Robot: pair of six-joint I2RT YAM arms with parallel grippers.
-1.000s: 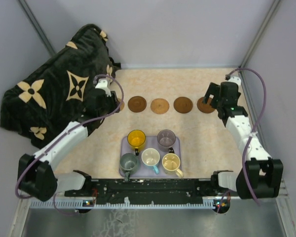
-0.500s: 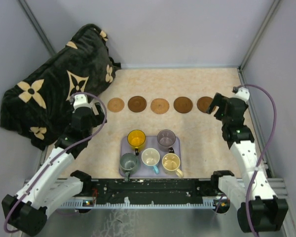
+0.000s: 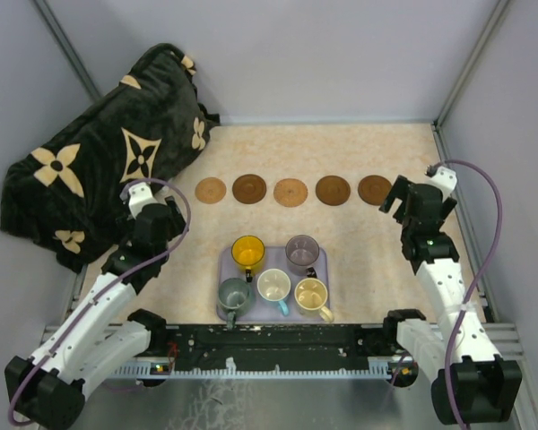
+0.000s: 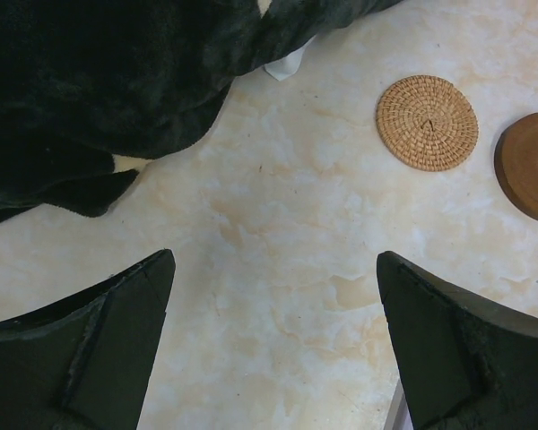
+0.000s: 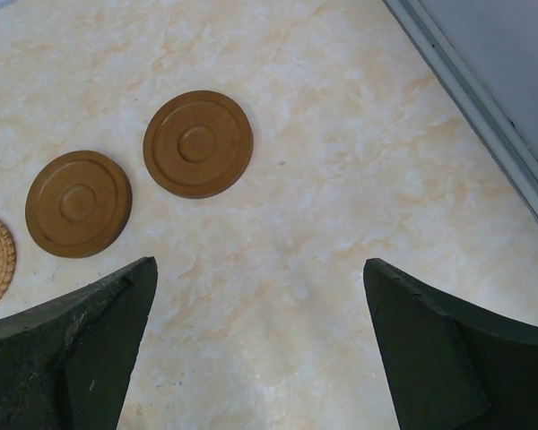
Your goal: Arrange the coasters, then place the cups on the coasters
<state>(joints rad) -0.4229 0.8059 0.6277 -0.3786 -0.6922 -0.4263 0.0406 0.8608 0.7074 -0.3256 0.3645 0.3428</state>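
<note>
The purple-grey cup's black handle (image 3: pixel 311 272) is back from my right gripper and below it. I should move my right gripper to the left in the top view next and lower it onto that handle.
Five coasters lie in a row across the table: light tan (image 3: pixel 211 190), brown (image 3: pixel 249 188), tan (image 3: pixel 290 193), brown (image 3: pixel 333 190), brown (image 3: pixel 375 190). The cups stand together on a lavender tray (image 3: pixel 320 270): yellow (image 3: pixel 247 252), purple-grey (image 3: pixel 301 251), grey-green (image 3: pixel 234 294), white with blue handle (image 3: pixel 273 286), cream (image 3: pixel 311 294). My left gripper (image 3: pixel 166 217) (image 4: pixel 275 260) is open and empty over bare table, near-left of the woven tan coaster (image 4: pixel 427 123). My right gripper (image 3: pixel 399 202) (image 5: pixel 258 264) is open and empty, just near-right of the end brown coaster (image 5: pixel 197 143).
A black blanket with tan flower prints (image 3: pixel 99 161) (image 4: pixel 99 81) is heaped at the back left, close to my left gripper. A grey wall rail (image 5: pixel 471 90) runs along the table's right edge.
The left gripper has opened wide, and both grippers have drawn back toward the near side. The coasters stay in their row.
</note>
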